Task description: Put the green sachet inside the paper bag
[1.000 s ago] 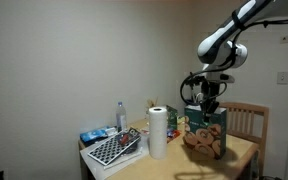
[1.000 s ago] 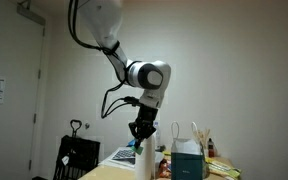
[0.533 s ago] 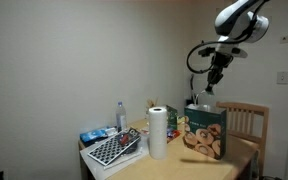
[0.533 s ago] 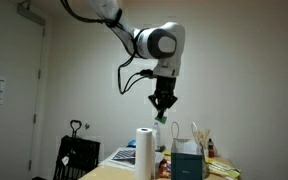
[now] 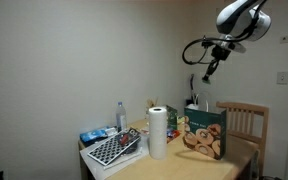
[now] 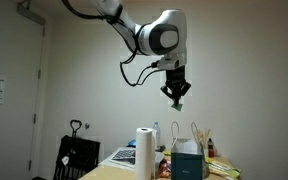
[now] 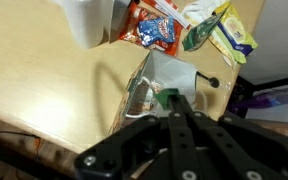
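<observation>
My gripper should next go down toward the bag's open top and turn square to the bag's rim. Then it should let go of the sachet over the bag's open top.
My gripper [image 6: 178,96] hangs high above the table, shut on the green sachet [image 6: 181,102], a tiny bright-green packet sticking out below the fingertips. In the wrist view the sachet [image 7: 167,96] shows at the tips of the closed gripper [image 7: 174,101]. The open top of the paper bag [image 7: 142,92] lies far below it. The teal bag with brown doughnut rounds stands upright on the table in both exterior views [image 5: 206,134] [image 6: 187,162]. In an exterior view the gripper [image 5: 208,72] is well above the bag.
A white paper towel roll [image 5: 158,132] stands beside the bag. A water bottle [image 5: 121,115] and a white tray with a gridded black item [image 5: 114,150] sit at the table's far end. Snack packets [image 7: 150,30] lie near the bag. A wooden chair [image 5: 248,120] stands behind.
The arm has risen with the sachet from low beside the bag to high above the table. The gripper stayed shut throughout.
</observation>
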`<state>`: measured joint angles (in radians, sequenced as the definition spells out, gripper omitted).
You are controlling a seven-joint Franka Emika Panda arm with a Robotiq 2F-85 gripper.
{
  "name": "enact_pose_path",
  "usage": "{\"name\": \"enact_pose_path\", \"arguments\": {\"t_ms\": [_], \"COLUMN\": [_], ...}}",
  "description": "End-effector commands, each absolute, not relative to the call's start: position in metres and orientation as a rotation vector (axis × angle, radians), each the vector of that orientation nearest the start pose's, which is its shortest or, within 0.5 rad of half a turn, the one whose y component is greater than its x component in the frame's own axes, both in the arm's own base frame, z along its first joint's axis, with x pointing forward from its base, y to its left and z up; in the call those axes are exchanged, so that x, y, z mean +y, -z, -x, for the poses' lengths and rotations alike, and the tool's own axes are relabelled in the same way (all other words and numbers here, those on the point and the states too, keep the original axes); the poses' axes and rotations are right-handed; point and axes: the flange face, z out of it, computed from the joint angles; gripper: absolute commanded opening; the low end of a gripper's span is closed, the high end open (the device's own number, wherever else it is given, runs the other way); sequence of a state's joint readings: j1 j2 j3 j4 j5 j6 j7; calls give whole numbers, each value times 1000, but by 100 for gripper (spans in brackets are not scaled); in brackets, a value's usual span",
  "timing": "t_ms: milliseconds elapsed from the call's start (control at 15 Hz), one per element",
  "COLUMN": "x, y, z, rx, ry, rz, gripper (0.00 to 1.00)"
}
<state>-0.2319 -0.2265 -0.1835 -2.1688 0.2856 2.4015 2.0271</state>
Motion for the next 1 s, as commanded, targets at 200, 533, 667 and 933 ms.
{"name": "enact_pose_path", "arguments": {"t_ms": [200,533,667,933], "x": [-213,-224,-230,-265], "y": [-473,-462,-474,-487], "z": [-527,-534,-527,-502], "rx": [2618,2630,2593,2571], "ry": [115,129,76,45], "rz": [573,495,416,337], "gripper": [0,0,0,26]}}
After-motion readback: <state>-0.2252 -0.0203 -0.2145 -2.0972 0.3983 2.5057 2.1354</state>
